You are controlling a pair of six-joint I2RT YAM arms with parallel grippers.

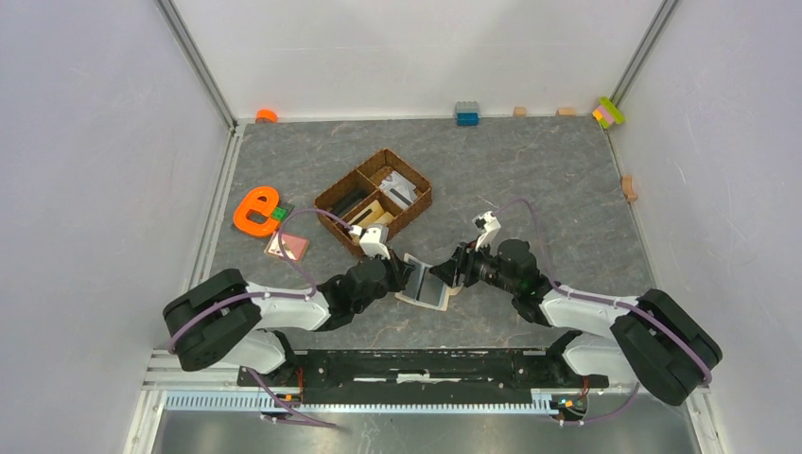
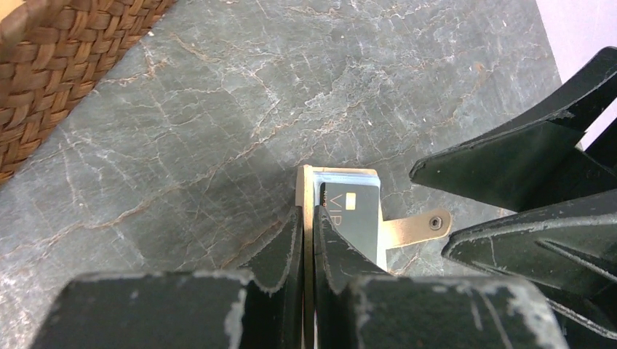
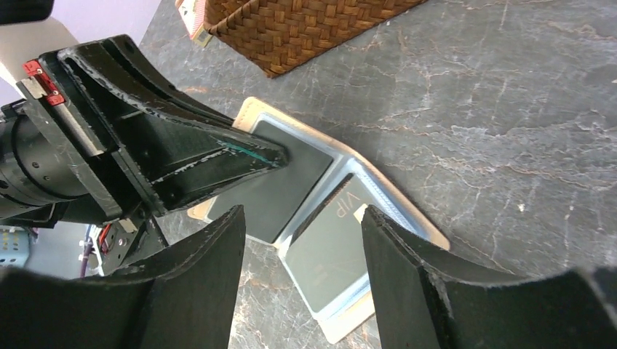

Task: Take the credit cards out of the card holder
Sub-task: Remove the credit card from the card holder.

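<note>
My left gripper carries the pinched flap outward onto the bare tabletop beside the wicker basket next and releases it there, since that patch has room for the holder.
The beige card holder lies open on the grey table between my two grippers. My left gripper is shut on its left flap; in the left wrist view the fingertips pinch the beige edge. A dark card marked VIP sits in a clear sleeve, also seen in the right wrist view. My right gripper is open, its fingers hovering either side of the right flap without touching it; it also shows in the top view. A pinkish card lies on the table at the left.
A brown wicker compartment basket stands just behind the wallet. An orange letter toy lies at the left by the pink card. Small blocks line the back wall. The wallet's closing tab sticks out to the right.
</note>
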